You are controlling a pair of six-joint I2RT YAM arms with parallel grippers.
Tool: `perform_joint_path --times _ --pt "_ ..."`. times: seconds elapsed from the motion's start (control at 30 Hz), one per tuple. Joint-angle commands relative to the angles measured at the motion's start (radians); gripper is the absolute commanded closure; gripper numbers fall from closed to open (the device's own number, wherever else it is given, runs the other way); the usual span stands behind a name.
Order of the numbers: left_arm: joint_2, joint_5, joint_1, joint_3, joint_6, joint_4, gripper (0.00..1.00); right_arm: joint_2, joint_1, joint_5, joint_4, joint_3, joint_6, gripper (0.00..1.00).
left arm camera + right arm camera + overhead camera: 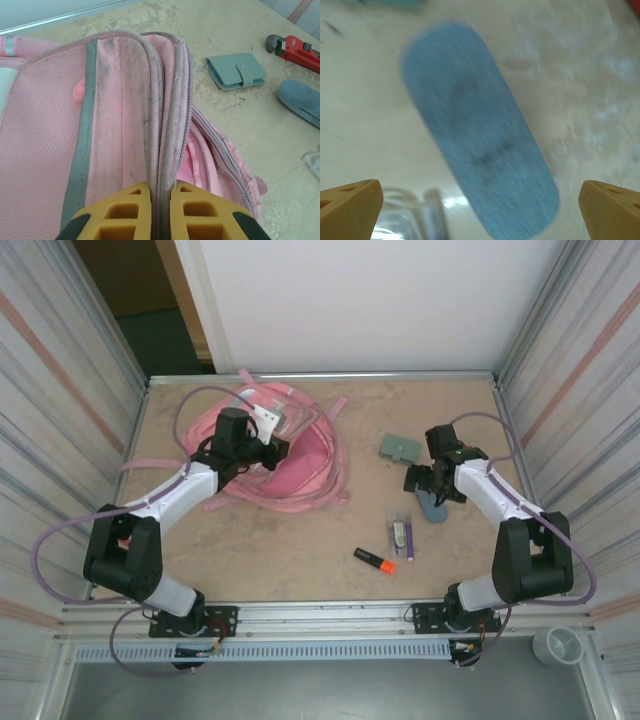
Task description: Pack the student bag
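Note:
The blue case lies slanted below the open fingers, so my right gripper next turns to match, lowers astride the case's middle, then closes.
The student bag, a large pink backpack, lies at the back left of the table. In the left wrist view its opened rim runs up from between the yellow fingers. My left gripper is shut on that grey-edged rim of the bag; from above it sits over the bag's middle. My right gripper hovers at the right side, open wide, directly above a blue oblong case, and touches nothing. The wrist picture there is blurred.
A green wallet lies behind the blue case. A clear packet of pens and an orange highlighter lie nearer the front. A red wrench rests to the right of the wallet. Striped walls flank the table.

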Motion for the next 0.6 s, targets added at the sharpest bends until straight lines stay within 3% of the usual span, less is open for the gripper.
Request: perform_joint_path --times 0.0,0.17,0.4,0.57 --pt "-0.027 0.027 0.008 -0.006 -0.016 0.082 1.00 0.049 0.004 -0.063 -0.028 -0.014 0.017 0.01" --pt "-0.038 0.019 0.009 -0.015 -0.019 0.088 1.00 0.178 -0.016 -0.064 -0.006 0.036 -0.028 0.00" --pt "-0.031 0.027 0.009 -0.009 -0.025 0.092 1.00 0.268 -0.022 -0.094 0.021 0.085 -0.071 0.13" --pt "-0.031 0.029 0.009 -0.011 -0.029 0.092 1.00 0.246 -0.015 -0.062 0.048 0.057 -0.073 0.21"
